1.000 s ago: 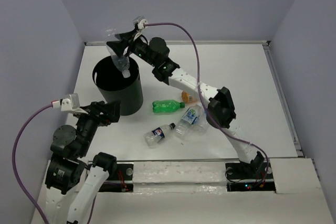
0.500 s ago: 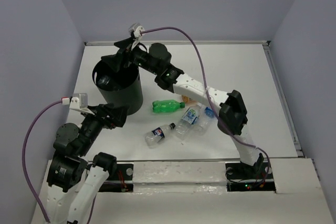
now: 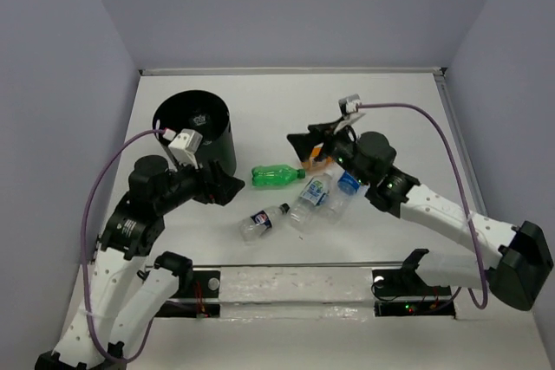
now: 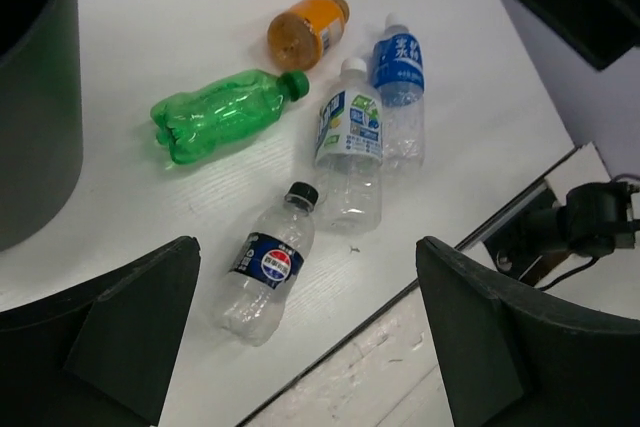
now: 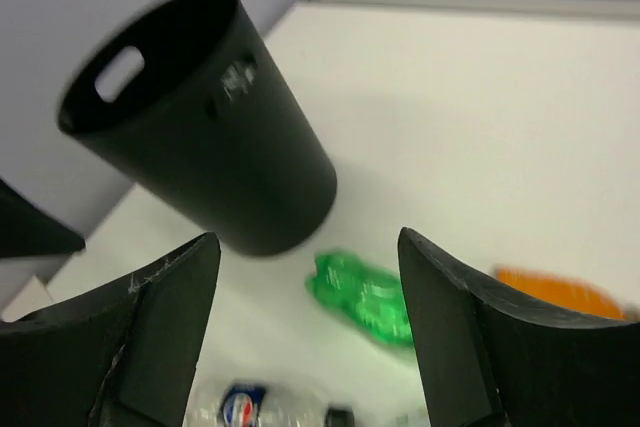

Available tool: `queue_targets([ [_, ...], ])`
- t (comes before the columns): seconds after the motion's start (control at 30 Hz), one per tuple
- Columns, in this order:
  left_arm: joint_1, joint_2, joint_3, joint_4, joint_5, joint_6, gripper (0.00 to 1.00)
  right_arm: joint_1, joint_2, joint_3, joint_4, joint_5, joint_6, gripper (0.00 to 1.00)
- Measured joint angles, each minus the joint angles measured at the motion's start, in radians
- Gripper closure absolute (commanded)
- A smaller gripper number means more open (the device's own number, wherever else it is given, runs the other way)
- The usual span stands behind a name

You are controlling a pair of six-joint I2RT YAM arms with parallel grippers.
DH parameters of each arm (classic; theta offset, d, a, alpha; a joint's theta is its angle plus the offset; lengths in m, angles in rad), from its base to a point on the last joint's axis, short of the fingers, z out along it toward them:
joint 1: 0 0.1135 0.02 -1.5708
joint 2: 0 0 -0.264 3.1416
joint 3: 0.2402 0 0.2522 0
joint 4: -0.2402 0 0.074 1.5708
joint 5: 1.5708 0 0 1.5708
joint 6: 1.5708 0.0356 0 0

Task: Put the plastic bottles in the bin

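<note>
I will move my open left gripper down and to its right in the top view, onto the bottle's label, because the cola-style bottle is down there.
The black bin stands at the back left; a pale glint shows inside it. Five bottles lie on the table to its right: green, orange, blue-labelled, green-white-labelled and cola-style. My left gripper is open and empty beside the bin, above the cola-style bottle. My right gripper is open and empty, raised over the orange bottle and the green bottle, facing the bin.
A raised rim runs along the table's right and back edges, with walls close behind. The metal base rail lies along the near edge. My right arm's forearm stretches over the table's right part.
My right gripper let a clear bottle go into the bin, then swung back right over the lying bottles. My left arm moved forward from the bin's near side towards the bottles.
</note>
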Motion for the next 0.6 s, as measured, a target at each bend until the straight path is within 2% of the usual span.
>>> queue_targets([
  [0.13,-0.066,0.128,0.004,-0.024,-0.037,0.055,0.01,0.0,-0.175,-0.247,-0.098,0.034,0.076,0.23],
  [0.23,-0.218,0.248,0.005,-0.039,-0.133,0.069,0.01,0.0,-0.272,-0.333,-0.17,0.055,0.109,0.23],
  [0.37,-0.419,0.431,0.008,-0.07,-0.232,0.07,0.01,0.0,-0.408,-0.369,-0.217,0.08,0.128,0.22],
  [0.47,-0.474,0.497,0.015,-0.104,-0.282,0.069,0.01,0.0,-0.464,-0.369,-0.225,0.09,0.132,0.22],
  [0.6,-0.494,0.6,0.024,-0.128,-0.354,0.069,0.01,0.0,-0.517,-0.393,-0.233,0.095,0.132,0.22],
])
